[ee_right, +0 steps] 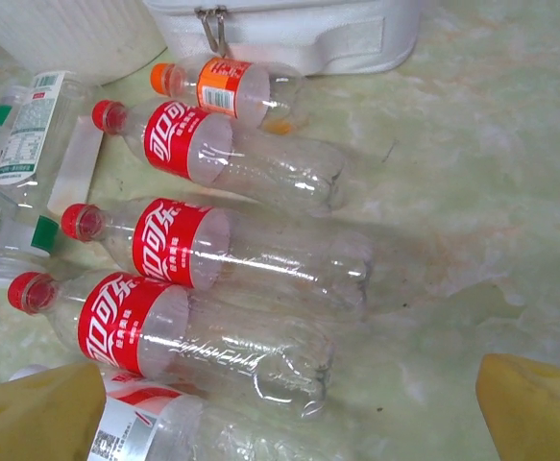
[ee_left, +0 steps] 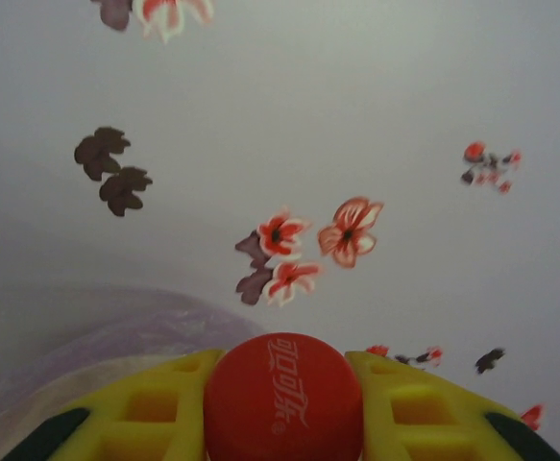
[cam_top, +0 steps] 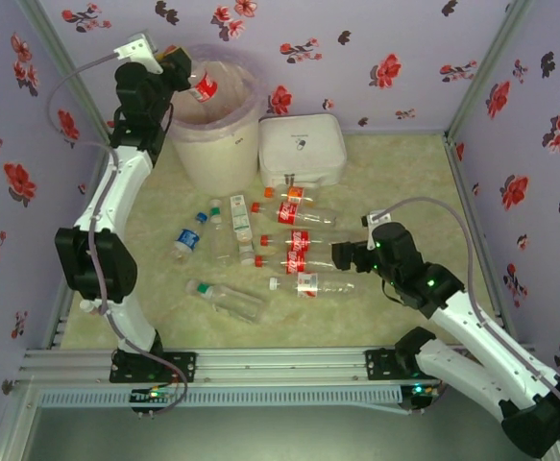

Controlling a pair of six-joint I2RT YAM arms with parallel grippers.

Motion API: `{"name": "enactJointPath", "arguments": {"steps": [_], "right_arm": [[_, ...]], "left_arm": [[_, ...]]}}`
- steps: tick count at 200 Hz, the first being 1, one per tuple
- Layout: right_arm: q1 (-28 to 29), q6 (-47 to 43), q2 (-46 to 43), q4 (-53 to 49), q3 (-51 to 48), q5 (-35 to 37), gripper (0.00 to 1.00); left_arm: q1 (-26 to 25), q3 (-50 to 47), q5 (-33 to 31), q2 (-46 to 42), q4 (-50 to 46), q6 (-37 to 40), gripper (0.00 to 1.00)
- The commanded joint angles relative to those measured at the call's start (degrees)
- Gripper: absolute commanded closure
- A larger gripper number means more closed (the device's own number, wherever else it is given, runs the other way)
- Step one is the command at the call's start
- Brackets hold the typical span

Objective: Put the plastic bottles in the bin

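The red-labelled bottle should be released next, once my left gripper, still hanging by the bin's rim, swings and tips down over the bin's opening point(cam_top: 220, 104) below it.
My left gripper point(cam_top: 182, 69) is raised over the rim of the cream-white bin point(cam_top: 217, 149) and is shut on a red-labelled plastic bottle point(cam_top: 203, 88). In the left wrist view the bottle's red cap point(ee_left: 282, 399) is pinched between the yellow fingers point(ee_left: 155, 413). Several more plastic bottles lie on the table, among them red-labelled ones point(cam_top: 304, 216) point(ee_right: 212, 250) and an orange-capped one point(ee_right: 227, 86). My right gripper point(cam_top: 342, 256) hovers open just right of that row. Its yellow fingertips point(ee_right: 539, 403) straddle the base of the nearest red-labelled bottle point(ee_right: 183, 336) without touching it.
A flat white case point(cam_top: 302, 149) with a metal latch point(ee_right: 212, 24) stands right of the bin, behind the bottles. A blue-capped bottle point(cam_top: 185, 240) and green-capped ones point(cam_top: 224, 300) lie further left. Floral walls close in the table on three sides.
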Motion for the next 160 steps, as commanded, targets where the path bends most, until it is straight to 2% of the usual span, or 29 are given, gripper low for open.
{"name": "enactJointPath", "arguments": {"steps": [1, 46, 72, 101, 137, 147, 160], "right_arm": [[-1.16, -3.94, 0.37, -0.87, 2.97, -0.40, 0.01], [-3.47, -5.78, 5.54, -1.15, 6.52, -3.39, 0.01], [-3.47, -5.66, 8.14, -1.37, 7.76, -3.66, 0.01], [-3.47, -4.72, 9.17, -1.22, 8.64, -3.86, 0.01], [-3.81, -5.07, 10.68, -6.01, 10.98, -0.36, 0.01], [-4.31, -5.65, 10.97, -7.45, 11.30, -0.14, 0.01], [-4.86, -6.12, 11.13, -8.71, 11.41, 0.06, 0.01]], "left_arm": [[-1.61, 3.24, -0.83, 2.20, -4.86, 8.50, 1.00], [-4.98, 3.65, -1.23, 5.43, -7.47, 17.96, 1.00], [-6.01, 4.61, -1.51, 7.83, -12.00, 22.22, 1.00], [-6.14, 5.40, -3.10, 9.71, -16.84, 23.88, 1.00], [-6.02, 7.32, -3.16, 11.93, -22.81, 22.54, 1.00], [-6.01, 7.26, -3.16, 12.12, -23.49, 21.92, 0.88], [-6.05, 6.93, -2.98, 11.95, -23.49, 21.36, 0.59]]}}
